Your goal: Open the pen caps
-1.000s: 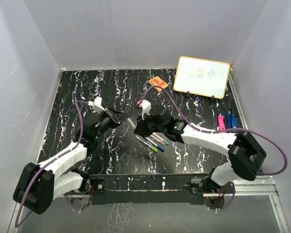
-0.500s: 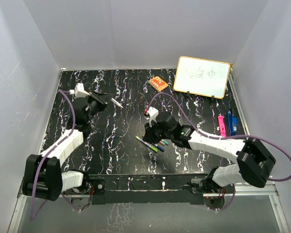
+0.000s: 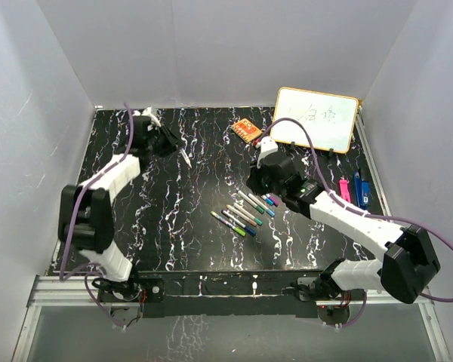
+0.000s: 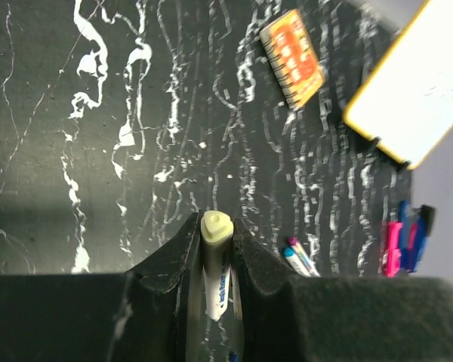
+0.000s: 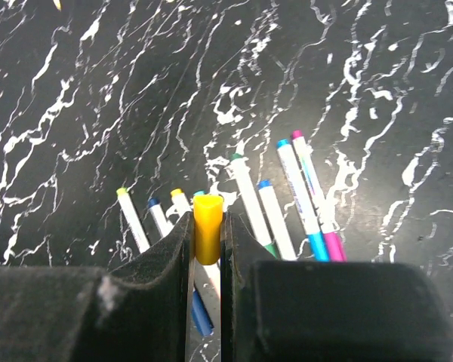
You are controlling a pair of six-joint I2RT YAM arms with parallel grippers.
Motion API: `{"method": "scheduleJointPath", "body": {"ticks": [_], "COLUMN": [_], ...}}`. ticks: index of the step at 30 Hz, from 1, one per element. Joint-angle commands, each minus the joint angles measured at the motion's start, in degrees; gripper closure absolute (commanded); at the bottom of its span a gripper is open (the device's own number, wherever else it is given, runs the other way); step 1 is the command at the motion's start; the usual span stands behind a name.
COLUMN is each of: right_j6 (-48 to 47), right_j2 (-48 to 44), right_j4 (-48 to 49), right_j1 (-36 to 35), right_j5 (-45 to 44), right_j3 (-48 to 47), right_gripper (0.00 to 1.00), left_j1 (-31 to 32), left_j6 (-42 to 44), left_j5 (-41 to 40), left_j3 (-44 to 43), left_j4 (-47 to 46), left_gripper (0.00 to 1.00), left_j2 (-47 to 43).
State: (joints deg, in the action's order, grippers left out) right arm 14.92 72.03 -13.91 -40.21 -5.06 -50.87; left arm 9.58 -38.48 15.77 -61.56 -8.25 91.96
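The yellow cap point(image 5: 208, 226) in my right gripper is apart from the marker, so my left gripper will lower the marker onto the table just short of the marker row.
My left gripper point(image 3: 168, 142) is at the back left of the table, shut on a thin white marker point(image 3: 183, 156). In the left wrist view the marker barrel point(image 4: 217, 290) stands between the fingers point(image 4: 181, 249), its pale yellow end point(image 4: 215, 226) at the tips of the left gripper point(image 4: 215, 230). My right gripper point(image 3: 258, 179) is shut on a loose yellow cap point(image 5: 208, 226), held in the right gripper point(image 5: 208, 220) above a row of several capped markers point(image 3: 245, 213). Teal point(image 5: 317, 246), magenta point(image 5: 334, 246) and green point(image 5: 272, 248) caps show on those markers.
An orange patterned notebook point(image 3: 247, 130) lies at the back centre, with a small whiteboard point(image 3: 315, 119) on a stand to its right. Pink point(image 3: 344, 190) and blue point(image 3: 360, 188) pieces lie by the right edge. White walls close in the sides and back.
The two grippers were together at the table's centre. Now the left has swung to the back left with the marker, and the right has moved back and right with the yellow cap.
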Motion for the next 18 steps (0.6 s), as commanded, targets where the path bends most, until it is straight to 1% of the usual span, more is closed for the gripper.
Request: {"method": "scheduleJointPath", "body": {"ticks": [1,5,10,14,17,18], "right_j6": [-1.6,-2.7,-3.4,-4.2,-4.1,-3.9], "right_j2": [-1.9,-3.1,-3.6,-3.6,-3.3,-3.0], "right_j4": [-1.9,-3.1,-5.0,-5.8,-5.7,-5.8], "right_j1": [2.0,3.9,7.8,10.6,12.2,12.6], "right_j5": [-2.0,-2.5,-2.4,-1.8,-1.7,-1.6], "right_j3": [-4.0,-3.7,-3.8,-3.7,-3.7,-3.9], "right_gripper": [1.0,1.0,1.0,1.0,1.0,1.0], "left_j1": [-0.6,-0.6,-0.6,-0.5,-0.2,0.0], "left_j6": [9.5,14.6,17.8,17.1,15.3,14.7], "left_j5": [7.5,7.0,4.9,8.2,9.2,9.3], "left_j3": [-11.0,-20.5,-28.3,-29.6,-27.2,-26.1], "left_j4": [16.0,24.4,31.0,31.3,28.6,27.6], "left_gripper": [1.0,1.0,1.0,1.0,0.99,0.97], "left_j2": [9.8,18.4,24.3,26.2,25.4,24.9]}}
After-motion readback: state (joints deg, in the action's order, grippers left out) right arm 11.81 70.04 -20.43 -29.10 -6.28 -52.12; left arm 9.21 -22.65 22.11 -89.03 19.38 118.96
